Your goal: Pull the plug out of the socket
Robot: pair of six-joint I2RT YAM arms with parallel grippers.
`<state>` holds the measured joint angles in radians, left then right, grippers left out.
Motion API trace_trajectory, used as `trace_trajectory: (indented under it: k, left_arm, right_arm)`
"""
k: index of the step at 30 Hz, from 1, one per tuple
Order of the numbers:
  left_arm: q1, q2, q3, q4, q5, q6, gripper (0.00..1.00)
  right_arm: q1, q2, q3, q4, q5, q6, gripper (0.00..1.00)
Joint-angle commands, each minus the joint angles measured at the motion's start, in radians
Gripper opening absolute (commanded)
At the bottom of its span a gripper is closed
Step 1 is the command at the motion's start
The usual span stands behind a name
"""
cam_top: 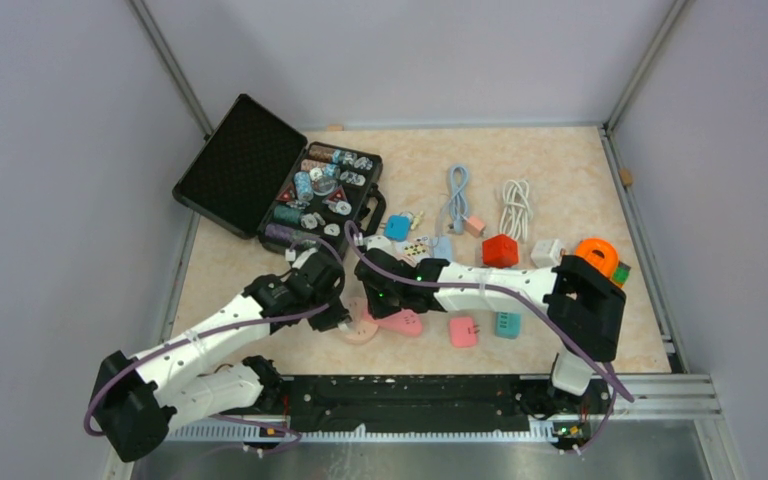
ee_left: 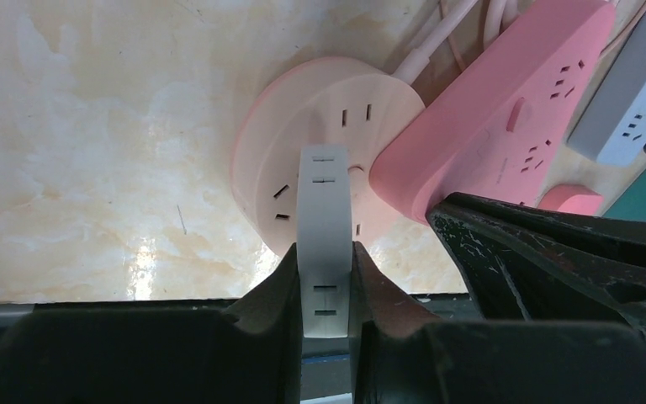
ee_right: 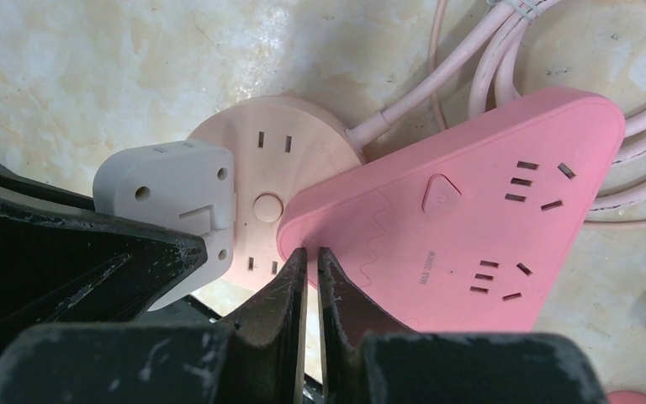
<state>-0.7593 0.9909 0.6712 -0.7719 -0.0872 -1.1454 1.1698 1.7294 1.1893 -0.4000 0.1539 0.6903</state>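
The left gripper moves the plug up, then sideways and down to release it next, since bare tabletop lies to the gripper's left in the top view.
A white plug (ee_left: pixel 324 210) sits in a round pale-pink socket (ee_left: pixel 336 118) on the table. My left gripper (ee_left: pixel 325 252) is shut on the plug, one finger on each flat side. In the right wrist view the plug (ee_right: pixel 168 189) stands at the left side of the round socket (ee_right: pixel 273 139), with the left gripper's black body beside it. My right gripper (ee_right: pixel 311 257) is shut, with only a thin slit between the fingers. Its tips rest where the round socket meets a pink triangular power strip (ee_right: pixel 471 210). In the top view both grippers (cam_top: pixel 345 315) (cam_top: pixel 372 298) meet over the socket (cam_top: pixel 360 332).
The pink strip's pale cable (ee_right: pixel 488 50) coils behind it. An open black case (cam_top: pixel 250 165) of small parts stands at the back left. Cables (cam_top: pixel 515 205), a red cube (cam_top: pixel 500 250), an orange roll (cam_top: pixel 596 255) and pink (cam_top: pixel 463 330) and teal (cam_top: pixel 507 324) adapters lie to the right.
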Motion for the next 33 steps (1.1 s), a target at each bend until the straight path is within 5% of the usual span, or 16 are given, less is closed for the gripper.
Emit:
trace_trajectory:
  k: [1, 14, 21, 33]
  left_arm:
    - [0.003, -0.053, 0.030, 0.152, 0.050, 0.014, 0.00]
    - [0.003, -0.029, 0.092, 0.131, 0.052, 0.105, 0.00]
    - [0.002, 0.020, 0.102, 0.225, 0.202, 0.184, 0.00]
    - [0.005, -0.025, 0.156, 0.079, 0.110, 0.109, 0.00]
  right_arm:
    - [0.024, 0.096, -0.033, -0.107, -0.061, -0.012, 0.08]
    - [0.023, 0.102, -0.046, -0.072, -0.103, -0.011, 0.09]
    - [0.022, 0.105, -0.049, -0.061, -0.114, -0.008, 0.09]
    - [0.023, 0.109, -0.053, -0.058, -0.122, -0.002, 0.09]
